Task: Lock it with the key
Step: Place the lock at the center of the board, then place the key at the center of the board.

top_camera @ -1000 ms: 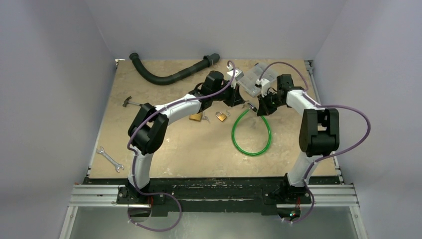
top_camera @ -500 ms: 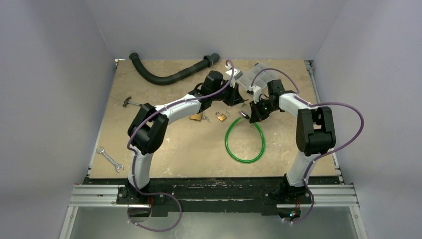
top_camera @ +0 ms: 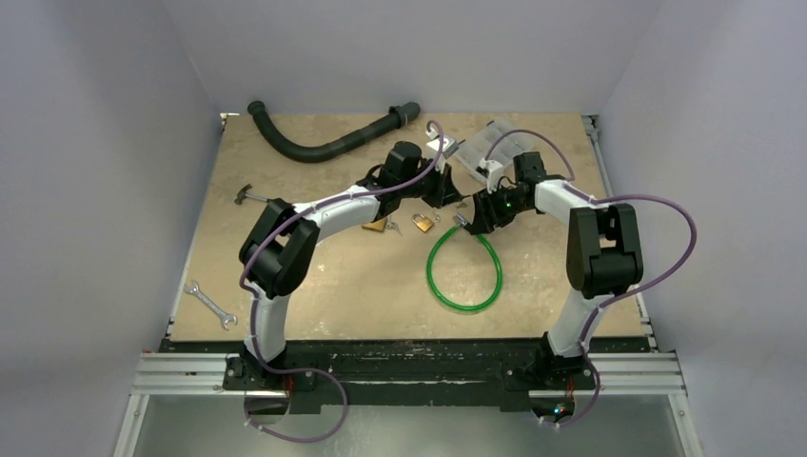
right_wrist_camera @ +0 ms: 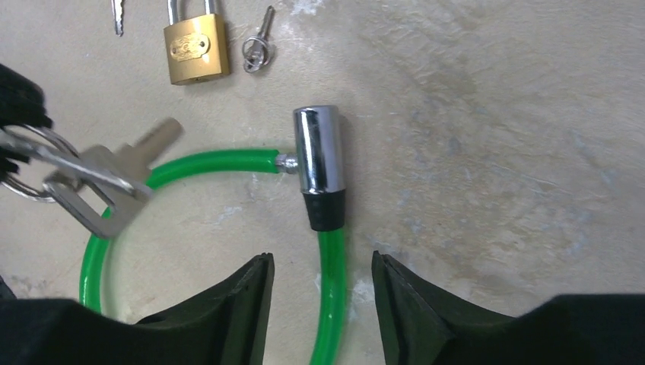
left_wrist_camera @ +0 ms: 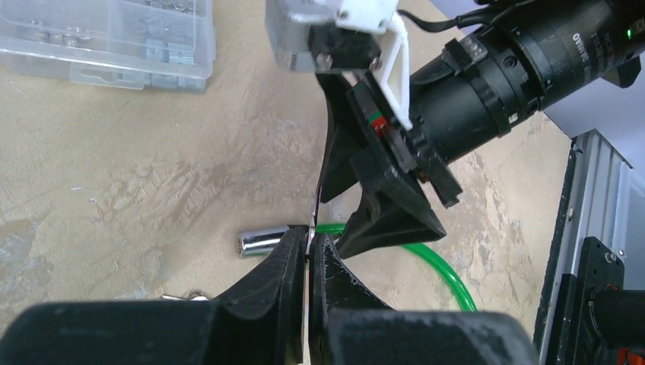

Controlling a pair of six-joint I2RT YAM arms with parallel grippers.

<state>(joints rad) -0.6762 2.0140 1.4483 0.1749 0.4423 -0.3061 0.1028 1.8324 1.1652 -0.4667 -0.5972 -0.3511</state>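
Note:
The chrome cylinder will be under my left gripper first, before I let go of the keys, and then I will move the gripper down beside the green cable, outside the cable's loop.
The green cable lock lies looped on the table, its chrome cylinder pointing toward the far side. My right gripper is open just above it. Its fingers straddle the green cable below the cylinder's black collar without touching it. My left gripper is shut on the key, seen edge-on between its pads. In the right wrist view the key hangs with a second key on a ring, over the cable at the left, a short way from the cylinder.
A brass padlock and a small loose key lie just left of the cylinder. Another padlock lies further left. A clear parts box and a black hose sit at the back. A wrench lies near the left edge.
My right gripper dragged the lock leftward and a little toward the front, then opened and let it go. The left gripper stayed shut on the key.

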